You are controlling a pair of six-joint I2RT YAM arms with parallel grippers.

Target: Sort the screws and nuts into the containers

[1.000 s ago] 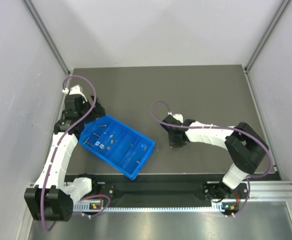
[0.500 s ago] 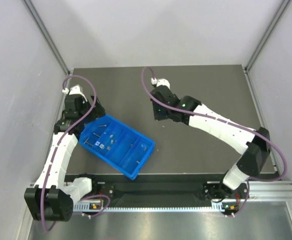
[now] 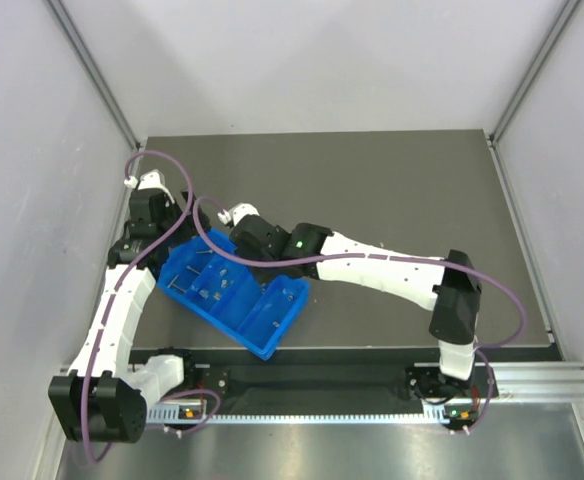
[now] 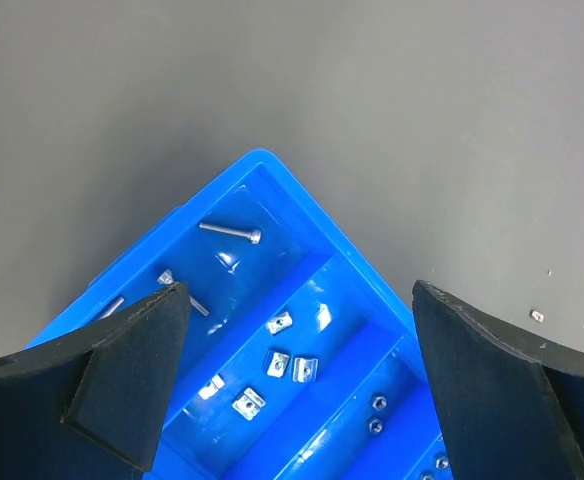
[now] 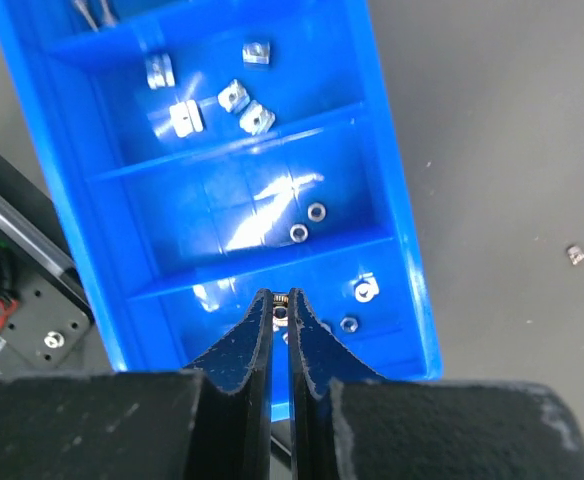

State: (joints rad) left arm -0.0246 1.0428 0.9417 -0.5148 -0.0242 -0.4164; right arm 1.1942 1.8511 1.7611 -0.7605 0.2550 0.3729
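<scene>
I should next lower my right gripper into the tray's end section (image 3: 289, 297) (image 5: 370, 342) just below it. I should let go of the pinched nut there, beside the small nuts already in it.
The blue tray (image 3: 272, 318) lies at the table's near left, its compartments the containers. In the left wrist view, a screw (image 4: 230, 230) lies in the end compartment, square nuts (image 4: 290, 366) in the one beside it, and hex nuts (image 4: 377, 402) further along. My left gripper (image 4: 297, 300) hangs open over the tray's far corner, holding nothing. My right gripper (image 5: 281, 300) is shut on a small nut (image 5: 281, 311) pinched at its fingertips. It hovers over the tray's (image 5: 397, 200) end compartment, where a flanged nut (image 5: 365, 290) lies. Two hex nuts (image 5: 306, 222) sit one compartment over.
A small loose metal piece (image 5: 575, 254) lies on the dark table right of the tray, also seen as a speck (image 4: 537, 314) in the left wrist view. The right arm (image 3: 372, 265) stretches across the table's middle. Grey enclosure walls stand on three sides.
The right arm has swung left from the open table, first up and back, then over the blue tray, with its gripper shut throughout. The left arm has not moved.
</scene>
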